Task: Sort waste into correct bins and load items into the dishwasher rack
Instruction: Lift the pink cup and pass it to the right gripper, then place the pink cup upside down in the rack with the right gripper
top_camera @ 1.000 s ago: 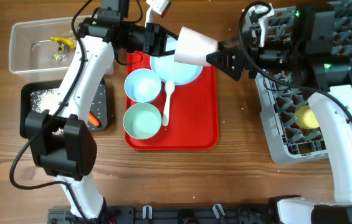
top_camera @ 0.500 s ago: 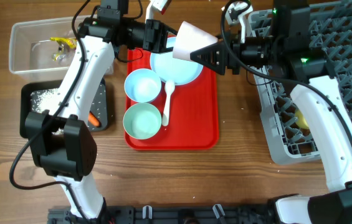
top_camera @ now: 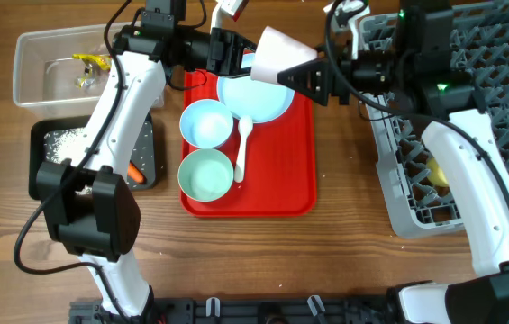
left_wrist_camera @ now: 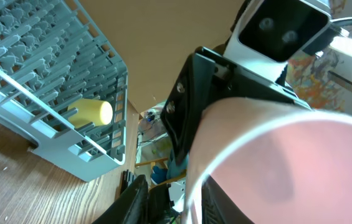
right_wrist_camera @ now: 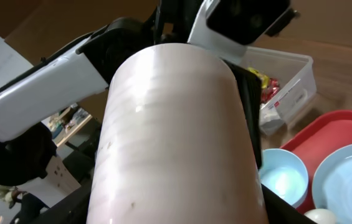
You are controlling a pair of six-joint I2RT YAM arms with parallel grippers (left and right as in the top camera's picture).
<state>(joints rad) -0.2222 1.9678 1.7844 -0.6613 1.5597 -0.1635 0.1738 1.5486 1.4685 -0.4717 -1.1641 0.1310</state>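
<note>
The robot should next move the pink cup in its right gripper to the right in the overhead view and then down beside the yellow cup, where the rack has open pegs.
The pink cup hangs sideways over the back of the red tray, passed between both arms. My right gripper is shut on its body, and the cup fills the right wrist view between the fingers. My left gripper stands open at the cup's mouth. The rim runs between its jaws, with a gap to the outer finger. A yellow cup lies in the grey dishwasher rack. The plate, two bowls and the white spoon lie on the tray.
The red serving tray sits mid-table. At the far left, the clear tub holds wrappers. In front of it, the black tray holds rice and a carrot. The left arm reaches over both bins.
My right gripper came left onto the cup and closed on its body. The left gripper's jaws have loosened at the rim. The cup has barely shifted.
</note>
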